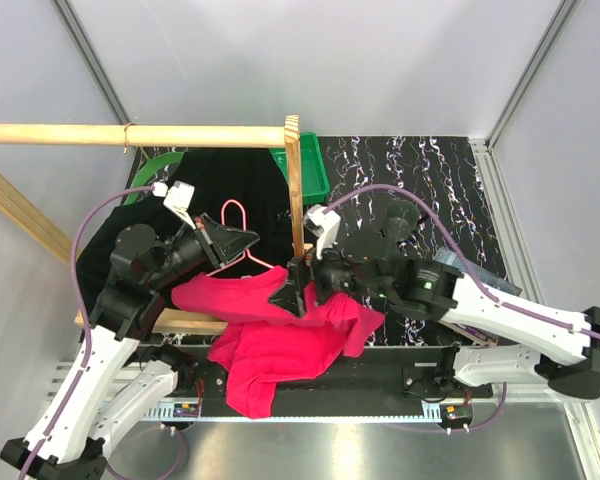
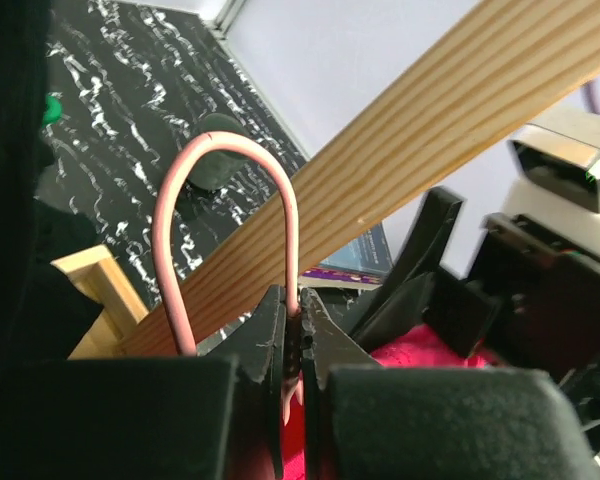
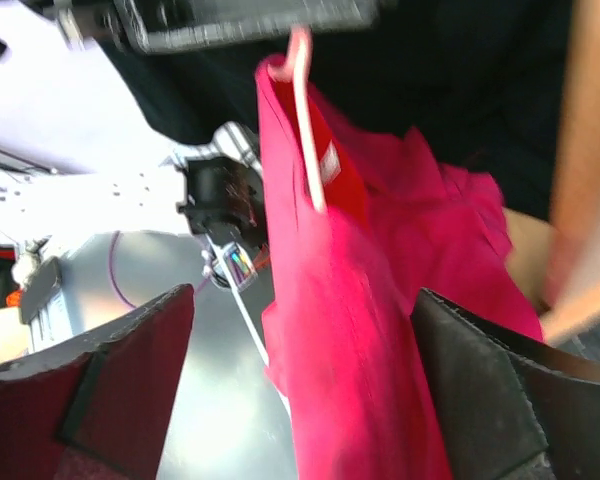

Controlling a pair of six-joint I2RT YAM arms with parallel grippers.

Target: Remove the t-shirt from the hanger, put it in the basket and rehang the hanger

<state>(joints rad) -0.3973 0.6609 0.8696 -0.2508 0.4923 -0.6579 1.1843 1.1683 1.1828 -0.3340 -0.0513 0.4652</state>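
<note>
My right gripper needs to go to the right in the top view, onto the t-shirt's sleeve end [image 1: 365, 325], which hangs loose on that side of its open fingers.
A bright pink t-shirt [image 1: 280, 335] hangs on a pale pink wire hanger [image 1: 236, 212], off the rail, over the table's near edge. My left gripper [image 1: 242, 243] is shut on the hanger's neck just below the hook; in the left wrist view the hook [image 2: 210, 160] loops up above the closed fingertips [image 2: 298, 320]. My right gripper [image 1: 290, 290] is open at the shirt's middle. In the right wrist view the shirt [image 3: 380, 330] hangs between the spread fingers [image 3: 130, 380], and the hanger wire [image 3: 305, 120] shows at the collar.
A wooden rack with a horizontal rail [image 1: 130, 134] and an upright post [image 1: 295, 185] stands behind. A black garment [image 1: 220, 185] hangs at the rack. A green bin [image 1: 315, 170] sits on the black marbled tabletop [image 1: 430, 180].
</note>
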